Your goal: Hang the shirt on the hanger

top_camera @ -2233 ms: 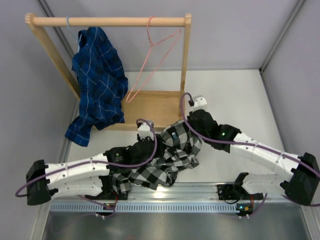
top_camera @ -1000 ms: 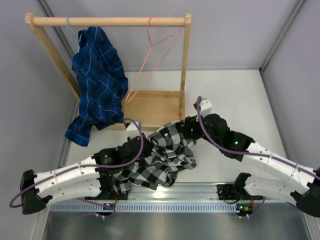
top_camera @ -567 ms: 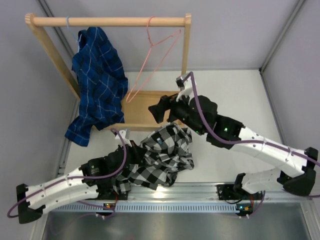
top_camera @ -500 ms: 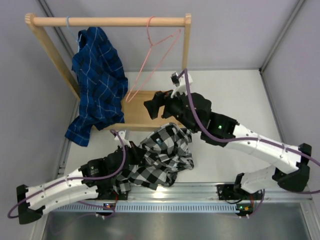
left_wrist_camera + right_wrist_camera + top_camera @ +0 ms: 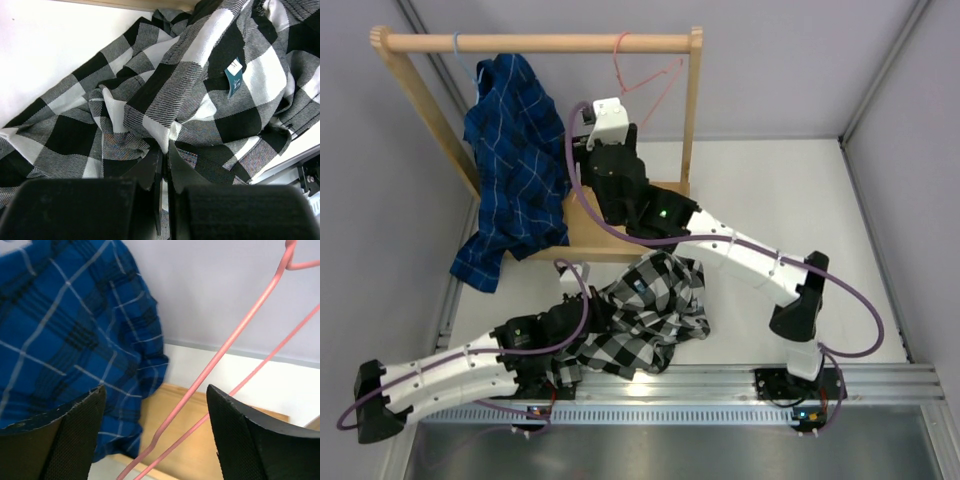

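Note:
The pink hanger reaches right of my right gripper in the top view, so my right gripper will move that way next and close on the hanger's near wire in its gap.
The black-and-white check shirt lies crumpled on the table in front of the rack. My left gripper is shut on a fold of the shirt, with the fabric pinched at the fingertips of the left gripper. The pink wire hanger hangs from the rack's rail; its lower part is hidden behind my right arm. My right gripper is raised at the hanger and stands open. In the right wrist view two wires of the hanger cross the gap of the right gripper, touching neither finger.
A dark blue grid shirt hangs at the left of the wooden rail, close to my right gripper's left finger. The rack's wooden base lies under the right arm. Its right post stands beside the hanger.
My right gripper let go of the check shirt, opened, and swung up and left to the hanger. The left arm drew back slightly, still holding the shirt.

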Available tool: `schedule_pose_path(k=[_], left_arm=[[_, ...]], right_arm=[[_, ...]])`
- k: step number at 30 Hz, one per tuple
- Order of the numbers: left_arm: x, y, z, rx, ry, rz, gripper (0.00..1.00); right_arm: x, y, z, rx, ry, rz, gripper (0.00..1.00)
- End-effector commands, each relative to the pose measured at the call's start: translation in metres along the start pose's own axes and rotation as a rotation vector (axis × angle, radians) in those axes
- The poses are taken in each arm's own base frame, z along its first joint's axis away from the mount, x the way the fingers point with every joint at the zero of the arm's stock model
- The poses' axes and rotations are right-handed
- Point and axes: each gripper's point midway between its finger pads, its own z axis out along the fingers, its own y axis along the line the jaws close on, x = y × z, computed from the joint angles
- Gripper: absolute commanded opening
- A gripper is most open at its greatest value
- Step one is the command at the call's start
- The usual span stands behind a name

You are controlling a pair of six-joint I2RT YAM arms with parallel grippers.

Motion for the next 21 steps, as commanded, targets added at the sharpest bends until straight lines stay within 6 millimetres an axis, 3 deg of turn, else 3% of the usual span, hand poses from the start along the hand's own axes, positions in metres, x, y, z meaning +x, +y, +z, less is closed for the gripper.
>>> schedule_pose_path(k=[1,4,5,6,8,9,11,14,21], left_arm=[[-0.006,-0.012,0.001,0.054,-0.024,-0.054,0.00],[-0.008,-0.015,-0.002,0.073,-0.030,-0.055,0.00],[-0.009,-0.015,-0.003,0.076,-0.033,-0.050,0.00],[-0.009,-0.016,-0.003,0.083,-0.034,-0.052,0.00],[-0.008,-0.016,-0.004,0.085,-0.029,-0.051,0.00],[-0.008,-0.017,-0.004,0.089,-0.027,-0.053,0.00],[-0.008,-0.017,-0.004,0.090,-0.025,-0.056,0.00],[-0.007,-0.017,-0.003,0.086,-0.026,-0.054,0.00],[-0.006,-0.021,-0.003,0.104,-0.014,-0.048,0.00]], right_arm=[[-0.007,-0.028,0.002,0.167,-0.010,-0.119,0.77],[0.006,-0.045,0.001,0.207,0.022,-0.134,0.69],[-0.001,-0.047,-0.004,0.190,0.018,-0.117,0.67],[0.009,-0.051,-0.003,0.185,0.037,-0.125,0.63],[0.003,-0.056,-0.009,0.148,0.038,-0.103,0.58],[0.012,-0.059,-0.008,0.138,0.056,-0.114,0.53],[0.003,-0.066,-0.014,0.118,0.051,-0.092,0.50],[0.015,-0.072,-0.011,0.059,0.087,-0.079,0.47],[0.017,-0.112,-0.015,0.073,0.111,-0.051,0.33]])
